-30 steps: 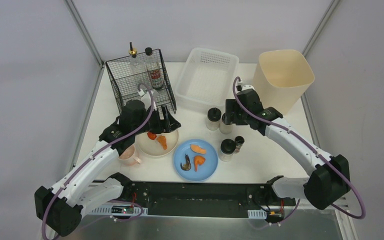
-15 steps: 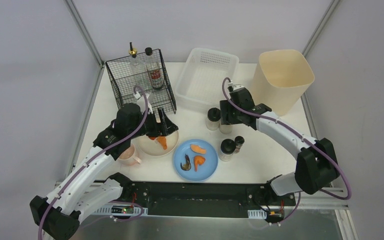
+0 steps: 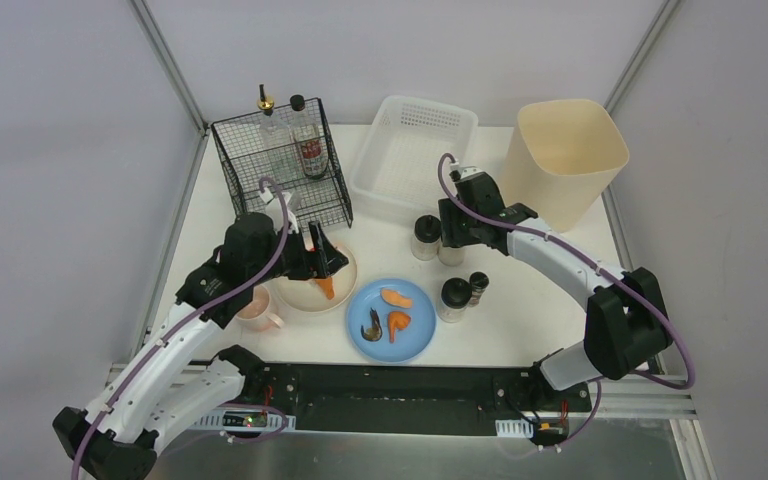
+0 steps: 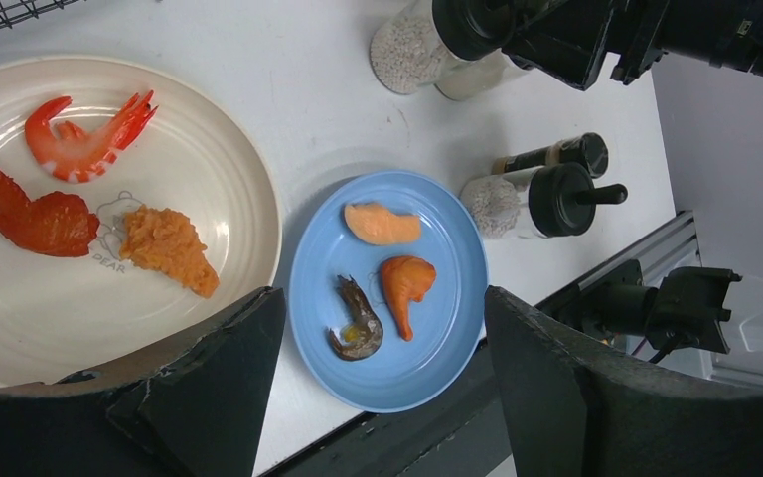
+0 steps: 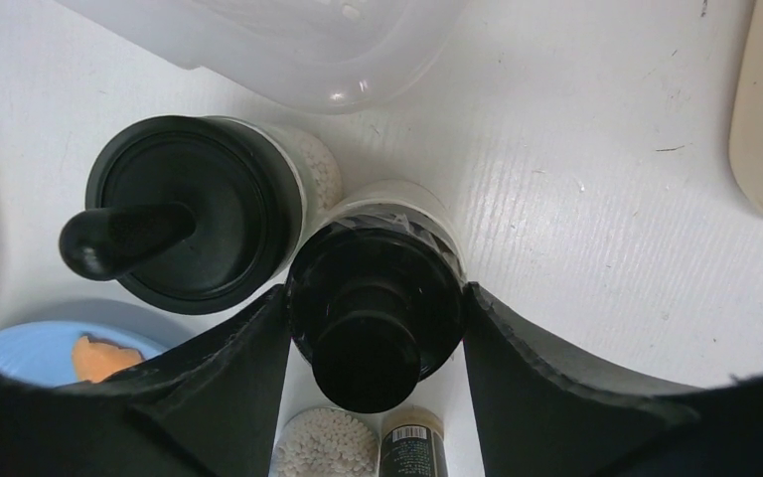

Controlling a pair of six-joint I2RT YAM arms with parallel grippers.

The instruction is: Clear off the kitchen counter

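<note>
The jar goes up in my right gripper's fingers next, left in the top view and down into the wire basket's middle section (image 3: 311, 191) for release, since that section is empty.
On the white kitchen counter (image 3: 530, 320), my right gripper (image 3: 450, 236) (image 5: 376, 293) is down over a black-capped jar (image 5: 373, 298), both fingers pressed against its lid. A second black-lidded jar (image 5: 189, 209) stands touching it on the left. Another jar (image 3: 454, 298) and a small spice bottle (image 3: 477, 287) stand nearer the front. My left gripper (image 3: 318, 258) (image 4: 382, 298) hangs open and empty above the cream plate (image 4: 248, 169) and the blue plate (image 4: 447, 328). The cream plate holds a red shrimp (image 4: 84, 139) and two orange-red pieces. The blue plate carries a dark shrimp (image 4: 358, 323) and two orange pieces.
A black wire basket (image 3: 280, 175) holding two bottles (image 3: 308, 140) stands at the back left. A white perforated basket (image 3: 415, 155) sits at the back middle and a beige bin (image 3: 565, 150) at the back right. A pink cup (image 3: 258, 310) sits left of the cream plate.
My right gripper has shifted left and closed in on the black-capped jar. My left gripper has drifted slightly left over the cream plate, still open.
</note>
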